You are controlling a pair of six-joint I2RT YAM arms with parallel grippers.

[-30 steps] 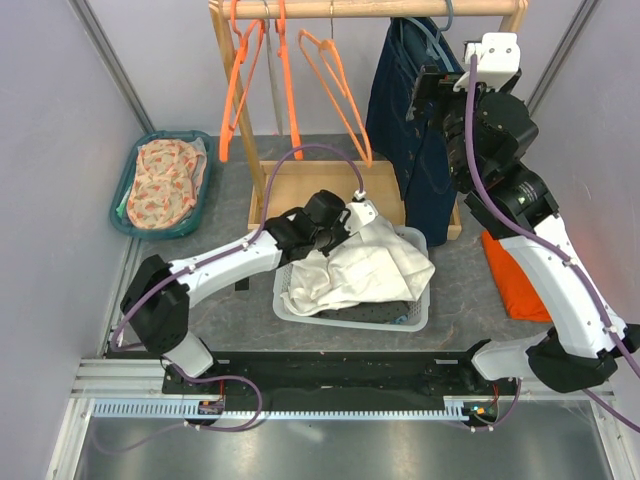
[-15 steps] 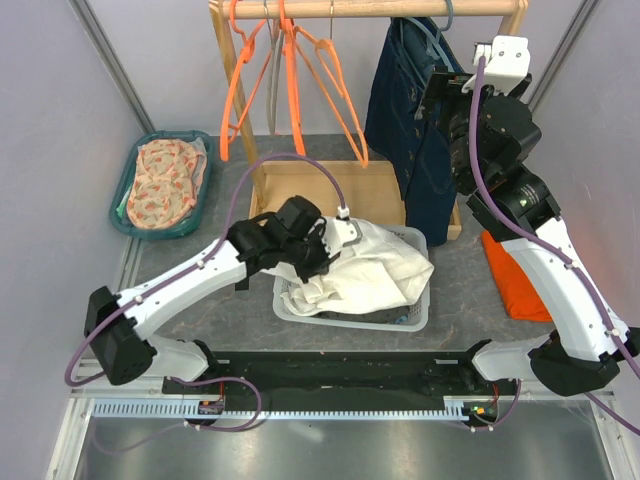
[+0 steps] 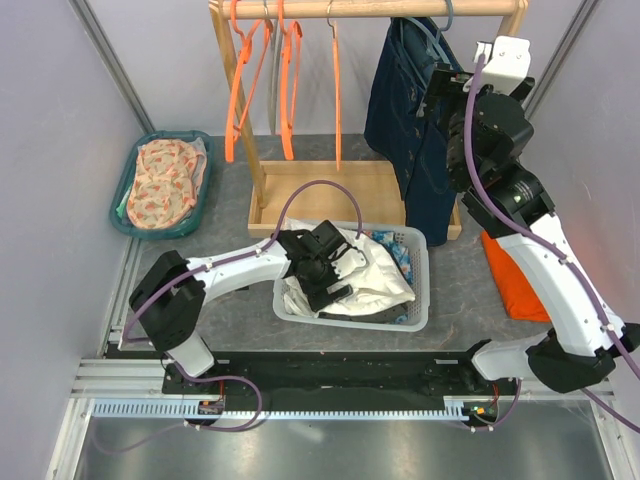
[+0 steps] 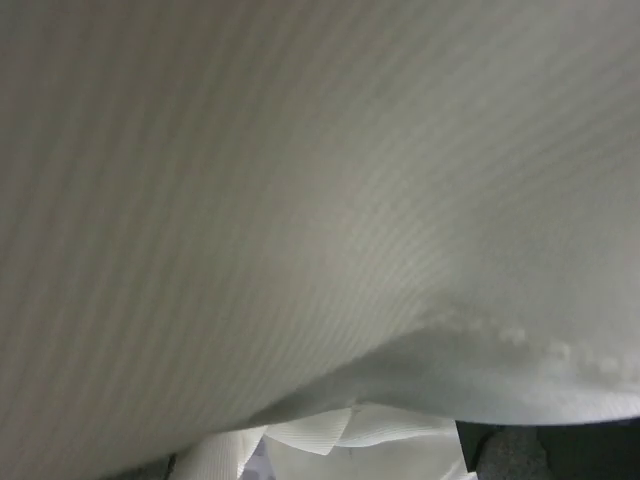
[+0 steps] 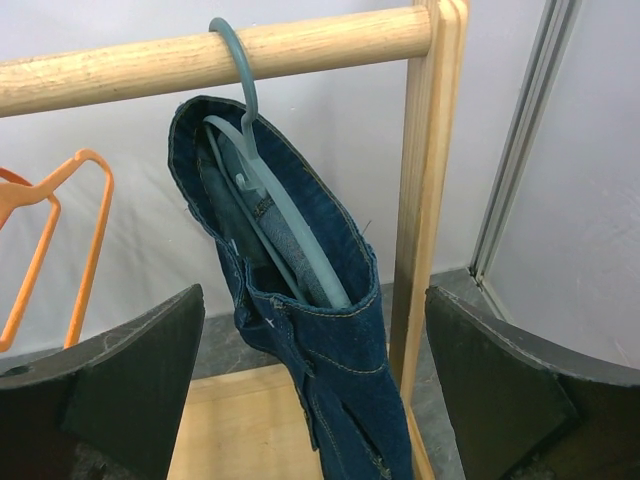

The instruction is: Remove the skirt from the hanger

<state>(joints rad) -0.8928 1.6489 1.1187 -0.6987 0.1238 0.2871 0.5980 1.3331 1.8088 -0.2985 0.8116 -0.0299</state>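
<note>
My right gripper moves away from my base toward the bar (image 3: 380,8) next, to bring its open fingers around the teal hanger's near arm.
The dark blue denim skirt (image 3: 408,130) (image 5: 340,350) hangs on a teal hanger (image 5: 285,225) at the right end of the wooden rail (image 3: 380,8). My right gripper (image 3: 447,85) (image 5: 312,395) is raised just in front of it, open, one finger to each side of the skirt's waist and not touching it. My left gripper (image 3: 322,268) is down in the white basket (image 3: 424,300), on a white garment (image 3: 375,275) (image 4: 300,200). Its fingers look spread in the top view, and white fabric fills the left wrist view.
Several empty orange hangers (image 3: 285,80) hang on the left half of the rail. The rack's wooden post (image 5: 425,180) stands just right of the skirt. A teal basket (image 3: 135,160) of patterned cloth sits far left. An orange cloth (image 3: 510,280) lies on the floor at right.
My left gripper has dropped into the basket and the white garment, lifted before, now lies in it. The orange hangers have swung back to hang straight. The right gripper has barely moved.
</note>
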